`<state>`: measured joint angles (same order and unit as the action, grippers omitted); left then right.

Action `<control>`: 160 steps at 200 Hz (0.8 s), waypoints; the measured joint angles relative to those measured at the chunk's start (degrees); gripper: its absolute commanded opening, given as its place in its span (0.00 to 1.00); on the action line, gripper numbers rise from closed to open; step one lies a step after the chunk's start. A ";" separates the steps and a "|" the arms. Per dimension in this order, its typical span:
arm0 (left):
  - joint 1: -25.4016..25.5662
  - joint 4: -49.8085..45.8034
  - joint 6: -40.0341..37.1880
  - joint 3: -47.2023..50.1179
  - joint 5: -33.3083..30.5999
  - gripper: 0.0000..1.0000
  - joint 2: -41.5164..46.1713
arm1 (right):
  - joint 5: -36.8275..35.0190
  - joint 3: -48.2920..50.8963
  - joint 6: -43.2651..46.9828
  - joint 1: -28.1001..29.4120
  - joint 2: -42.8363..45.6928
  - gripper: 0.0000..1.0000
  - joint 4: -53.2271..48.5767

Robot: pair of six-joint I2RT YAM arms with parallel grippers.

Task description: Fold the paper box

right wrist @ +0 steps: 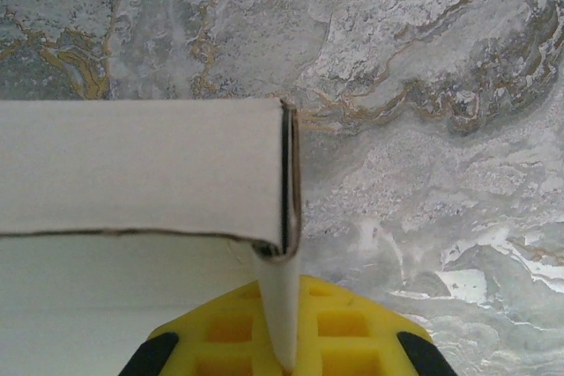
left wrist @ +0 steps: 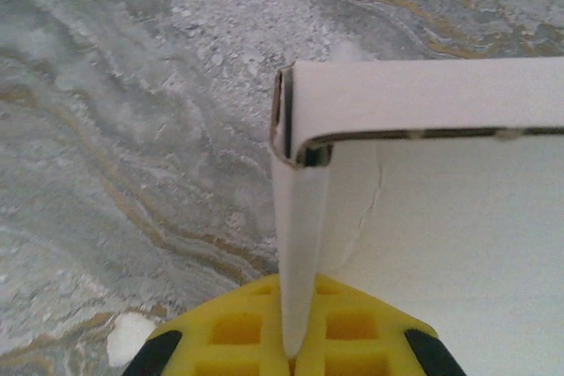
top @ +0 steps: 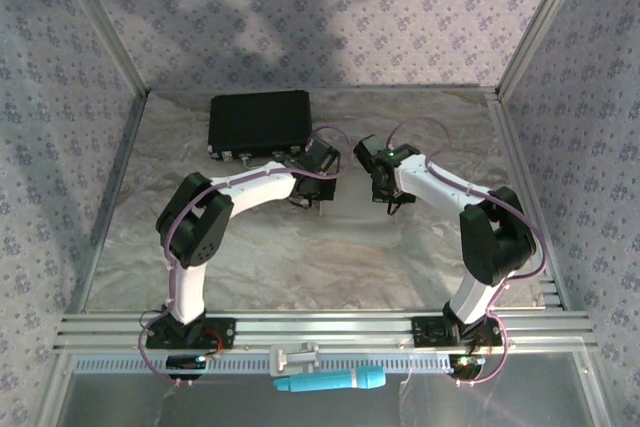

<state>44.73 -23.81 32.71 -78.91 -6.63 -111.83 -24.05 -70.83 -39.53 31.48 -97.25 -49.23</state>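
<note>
The corner of the box's side stands folded already, so my right gripper should next draw back over the marble table, turn the box by its end [right wrist: 279,305] and release that end.
The paper box [left wrist: 423,94] is a shallow white cardboard box standing on the marble table. In the left wrist view its corner [left wrist: 291,116] is folded up, and one thin side wall runs down between my yellow fingers [left wrist: 233,328]. My left gripper [left wrist: 298,328] is shut on that wall. In the right wrist view the paper box [right wrist: 141,165] shows its opposite corner, and my right gripper [right wrist: 284,332] is shut on the end wall there. From above, the left gripper [top: 316,179] and right gripper [top: 386,185] face each other mid-table; the box between them is hard to make out.
A black rectangular case [top: 258,122] lies at the back, just behind the left gripper. A teal-handled tool [top: 330,381] rests on the front rail between the arm bases. Patterned walls and aluminium frame posts [top: 110,147] bound the table on three sides.
</note>
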 measured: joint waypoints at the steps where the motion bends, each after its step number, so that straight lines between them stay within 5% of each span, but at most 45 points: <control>1: 0.09 -0.13 0.11 -0.04 -0.24 0.00 -0.02 | -0.02 0.00 -0.02 0.00 0.00 0.00 -0.02; 46: 4.33 -6.25 7.82 -1.20 -10.84 0.00 -0.07 | 1.01 -0.04 -0.37 0.66 -0.33 0.00 -0.35; 73: 4.17 -6.05 8.04 -1.09 -11.28 0.30 -0.07 | 1.11 -0.04 -0.35 0.79 -0.44 0.00 -0.17; 96: 3.50 -4.48 6.27 0.61 -10.03 0.45 0.39 | 0.70 -0.04 -0.37 0.74 -0.46 0.00 -0.66; 160: 1.73 -0.66 4.92 4.98 -0.11 0.54 9.33 | 1.97 0.02 -0.59 -0.46 -0.46 0.00 -0.66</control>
<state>46.46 -24.47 37.63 -73.93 -6.74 -102.50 -22.09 -70.81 -40.12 31.03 -97.71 -49.89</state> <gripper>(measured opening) 0.525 0.054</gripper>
